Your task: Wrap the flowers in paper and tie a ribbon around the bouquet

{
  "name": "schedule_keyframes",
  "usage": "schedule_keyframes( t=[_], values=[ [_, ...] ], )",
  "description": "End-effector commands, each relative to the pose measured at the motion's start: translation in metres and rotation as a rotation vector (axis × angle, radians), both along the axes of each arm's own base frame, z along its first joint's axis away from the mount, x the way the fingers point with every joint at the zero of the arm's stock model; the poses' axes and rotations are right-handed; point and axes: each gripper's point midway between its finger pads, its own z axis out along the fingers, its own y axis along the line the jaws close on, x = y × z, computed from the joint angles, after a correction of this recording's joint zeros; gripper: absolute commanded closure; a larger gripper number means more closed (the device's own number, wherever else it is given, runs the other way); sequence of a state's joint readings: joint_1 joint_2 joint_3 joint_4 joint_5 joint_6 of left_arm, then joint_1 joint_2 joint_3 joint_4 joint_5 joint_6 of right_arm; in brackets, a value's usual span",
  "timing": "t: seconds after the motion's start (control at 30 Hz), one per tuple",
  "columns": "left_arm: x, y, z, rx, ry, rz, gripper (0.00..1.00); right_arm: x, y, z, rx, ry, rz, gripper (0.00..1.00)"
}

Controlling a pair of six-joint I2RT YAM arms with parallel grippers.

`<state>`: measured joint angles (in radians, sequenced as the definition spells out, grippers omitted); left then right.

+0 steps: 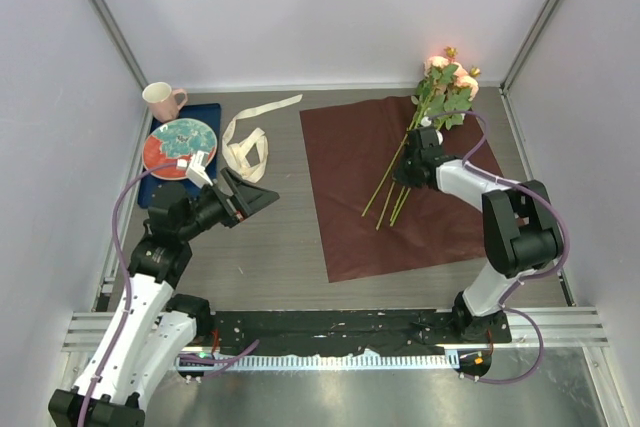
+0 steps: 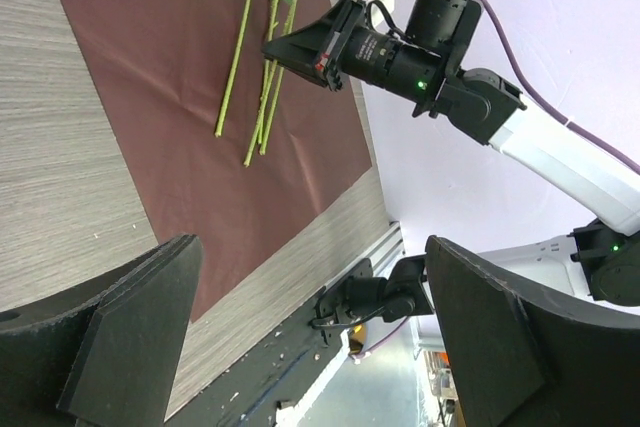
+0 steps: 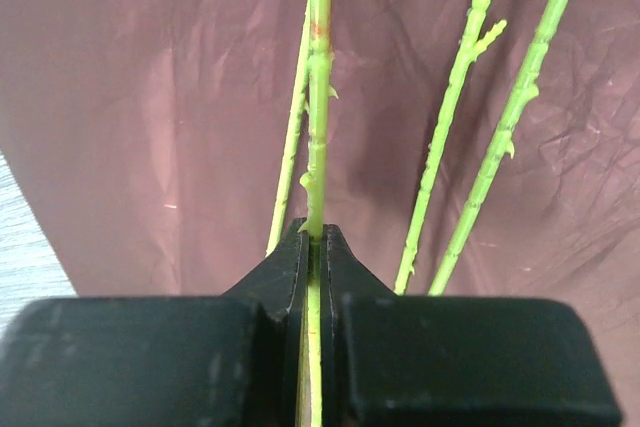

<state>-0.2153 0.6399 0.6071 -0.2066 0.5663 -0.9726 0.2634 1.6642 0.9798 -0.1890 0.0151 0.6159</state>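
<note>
I will next move my right gripper slightly outward and down. Then I will release the stem onto the deep-red paper (image 1: 355,147) beside the loose stems, because those already lie there.
The flowers (image 1: 448,82), pale pink-peach roses with green leaves, lie at the far right. Their long stems (image 1: 385,197) run down-left over the deep-red paper (image 1: 355,147), which lies flat on the table. My right gripper (image 1: 401,176) is low over the paper and shut on one green stem (image 3: 319,97), which passes straight between its jaws (image 3: 315,237). Three other stems lie loose beside it on the paper (image 3: 150,97). The cream ribbon (image 1: 245,142) lies looped at the left of the paper. My left gripper (image 1: 262,197) hangs open and empty above bare table, its fingers (image 2: 130,327) wide apart.
At the far left, a dark blue tray (image 1: 212,112) holds a patterned red-and-teal plate (image 1: 180,145), with a pink mug (image 1: 163,99) behind it. Pale walls close in three sides. A black metal rail (image 1: 340,332) runs along the near edge.
</note>
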Motion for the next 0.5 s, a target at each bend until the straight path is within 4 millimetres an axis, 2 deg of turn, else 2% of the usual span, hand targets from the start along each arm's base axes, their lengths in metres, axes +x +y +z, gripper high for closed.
schedule_keyframes(
  t=[0.0,0.17,0.47],
  values=[
    [-0.002,-0.006,0.003,-0.017,-0.013,-0.042,0.02,0.030,-0.007,0.022,-0.048,-0.099,-0.012,1.00],
    [0.000,-0.007,0.002,-0.023,0.003,-0.046,0.02,0.036,-0.007,0.012,-0.041,-0.076,-0.019,1.00],
    [0.000,-0.008,0.001,-0.033,0.013,-0.048,0.03,0.051,-0.018,0.007,0.006,-0.051,-0.074,1.00]
  ],
)
